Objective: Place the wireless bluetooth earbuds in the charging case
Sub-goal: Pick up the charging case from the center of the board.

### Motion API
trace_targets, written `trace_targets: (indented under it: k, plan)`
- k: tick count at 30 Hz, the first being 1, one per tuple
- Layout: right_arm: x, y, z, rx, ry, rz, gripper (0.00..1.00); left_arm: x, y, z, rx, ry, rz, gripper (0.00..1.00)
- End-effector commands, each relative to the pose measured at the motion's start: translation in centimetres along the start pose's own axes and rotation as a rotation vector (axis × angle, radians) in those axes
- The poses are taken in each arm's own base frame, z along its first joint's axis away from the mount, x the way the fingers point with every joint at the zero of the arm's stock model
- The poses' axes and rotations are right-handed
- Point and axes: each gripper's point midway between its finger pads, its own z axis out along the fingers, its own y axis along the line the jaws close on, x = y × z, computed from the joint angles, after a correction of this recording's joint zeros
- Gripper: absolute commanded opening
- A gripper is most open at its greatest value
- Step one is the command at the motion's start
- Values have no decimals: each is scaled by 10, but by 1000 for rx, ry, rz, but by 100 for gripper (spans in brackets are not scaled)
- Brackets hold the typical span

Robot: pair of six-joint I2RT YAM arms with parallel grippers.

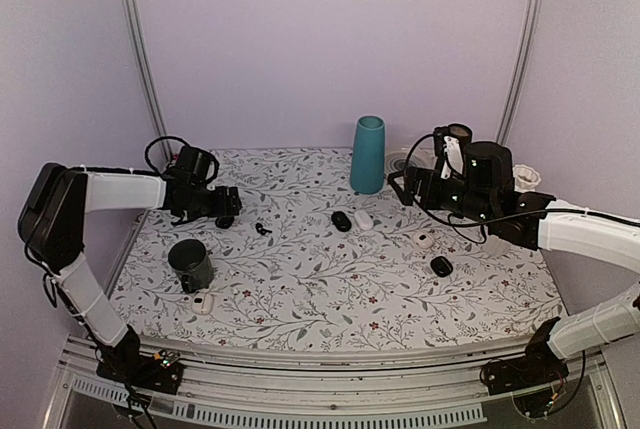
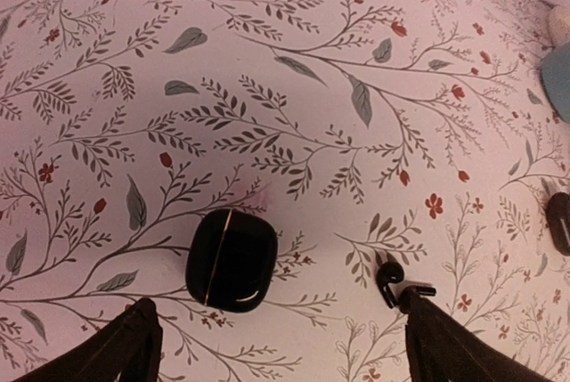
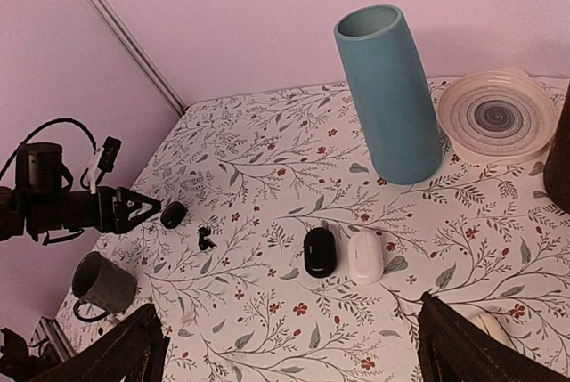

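The charging case (image 1: 226, 221) (image 2: 232, 259) is below, nearer one open finger, so my left gripper will next move down onto it, easing toward the left in the wrist view.
The charging case (image 2: 232, 259), a glossy black pebble with its lid shut, lies on the floral cloth. It is just ahead of my open left gripper (image 2: 285, 351), nearer the left finger. Two tiny black earbuds (image 2: 389, 280) lie to its right, one partly hidden by the right fingertip (image 2: 445, 337). From above, the left gripper (image 1: 228, 205) hovers over the case (image 1: 226, 221), with the earbuds (image 1: 262, 228) beside it. My right gripper (image 1: 408, 187) hangs open and empty, high at the back right. In its view the case (image 3: 173, 215) and earbuds (image 3: 206, 239) lie far left.
A slim black pod (image 1: 342, 220) and a white pod (image 1: 363, 219) lie mid-table. Further right lie another white pod (image 1: 423, 239) and a small black pod (image 1: 441, 266). A teal vase (image 1: 368, 154) and plate (image 3: 495, 115) stand at the back. A dark mug (image 1: 190, 264) and white pod (image 1: 203, 302) sit front left.
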Motion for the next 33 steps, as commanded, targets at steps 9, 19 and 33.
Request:
trace_targets:
  k: [9,19,33]
  plan:
    - [-7,12,-9,-62,-23,-1,99,13,25,45,-103,138,82,85]
    - [-3,11,-12,-66,-16,4,99,35,37,64,-119,204,89,67]
    - [3,12,-11,-84,6,8,99,41,31,77,-90,208,126,31]
